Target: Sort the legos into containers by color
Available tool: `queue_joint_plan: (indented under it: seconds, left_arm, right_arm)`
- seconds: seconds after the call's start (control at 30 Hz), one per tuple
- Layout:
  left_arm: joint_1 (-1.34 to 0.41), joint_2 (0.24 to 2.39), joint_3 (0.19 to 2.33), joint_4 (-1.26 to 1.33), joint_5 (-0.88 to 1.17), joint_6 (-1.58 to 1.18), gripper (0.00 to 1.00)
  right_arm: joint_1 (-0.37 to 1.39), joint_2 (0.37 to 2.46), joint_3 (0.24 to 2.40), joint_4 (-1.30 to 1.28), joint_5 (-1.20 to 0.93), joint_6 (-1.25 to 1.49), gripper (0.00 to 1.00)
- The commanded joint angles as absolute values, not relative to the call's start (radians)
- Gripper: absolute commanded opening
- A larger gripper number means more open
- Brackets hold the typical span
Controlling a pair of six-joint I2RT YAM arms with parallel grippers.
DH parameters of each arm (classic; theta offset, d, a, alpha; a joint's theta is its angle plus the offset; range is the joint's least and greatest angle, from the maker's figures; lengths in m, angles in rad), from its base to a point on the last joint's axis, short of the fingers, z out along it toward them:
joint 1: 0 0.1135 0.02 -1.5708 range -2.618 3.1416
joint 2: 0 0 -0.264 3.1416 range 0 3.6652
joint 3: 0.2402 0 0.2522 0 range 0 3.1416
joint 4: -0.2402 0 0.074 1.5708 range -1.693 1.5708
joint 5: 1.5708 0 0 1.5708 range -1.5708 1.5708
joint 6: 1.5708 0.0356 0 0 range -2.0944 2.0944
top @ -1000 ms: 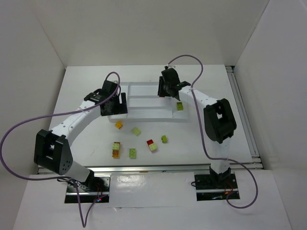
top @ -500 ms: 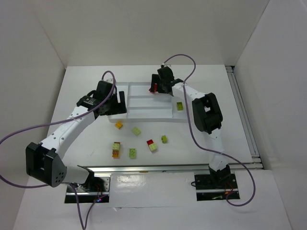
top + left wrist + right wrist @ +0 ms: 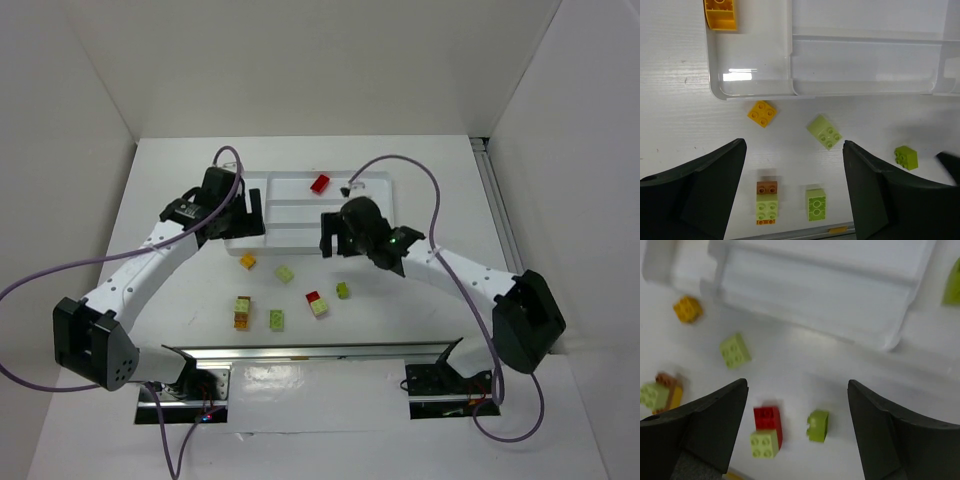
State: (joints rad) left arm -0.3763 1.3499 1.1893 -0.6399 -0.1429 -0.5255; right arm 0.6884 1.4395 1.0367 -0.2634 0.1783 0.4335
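The small bright green lego lies clear of the red-and-green pair, so I should move my right gripper back from the tray (image 3: 300, 232) and down around that brick.
The white tray (image 3: 300, 232) lies at the table's middle back. A red lego (image 3: 320, 183) rests in its far slot, a yellow one (image 3: 721, 14) in its left section and a green one (image 3: 952, 282) at its right end. Loose on the table before it lie a yellow brick (image 3: 247, 261), green bricks (image 3: 285, 273) (image 3: 343, 290) (image 3: 276, 319), a red-and-green pair (image 3: 317, 303) and a green-and-orange stack (image 3: 242, 312). My left gripper (image 3: 240, 218) (image 3: 794, 145) hangs open over the tray's left end. Above the tray's near edge my right gripper (image 3: 335, 245) (image 3: 797, 385) is open and empty.
White walls close in the table on three sides. A metal rail (image 3: 300, 350) runs along the near edge by the arm bases. The left arm's cable (image 3: 40, 270) loops out to the left.
My right gripper has opened, left the red lego in the far slot and swung back toward the tray's near edge. The left arm shifted slightly left, then held still.
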Motion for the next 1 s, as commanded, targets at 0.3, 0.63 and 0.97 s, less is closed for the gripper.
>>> queue_joint_plan:
  seconds: [0.3,0.63,0.97]
  left_arm:
    - [-0.371,1.347,1.278,-0.629,-0.127,-0.5,0.89]
    - [-0.371,1.365,1.278,-0.629,-0.107,-0.5,0.88]
    - [-0.38,1.397,1.235,-0.594,-0.057,-0.509,0.88]
  right_arm:
    - [0.859,1.551,0.884,-0.37,0.172,0.523,0.8]
    - [0.859,1.591,0.9,-0.38,0.193,0.502,0.49]
    - [0.859,1.493,1.012,-0.471,0.377,0.552,0.24]
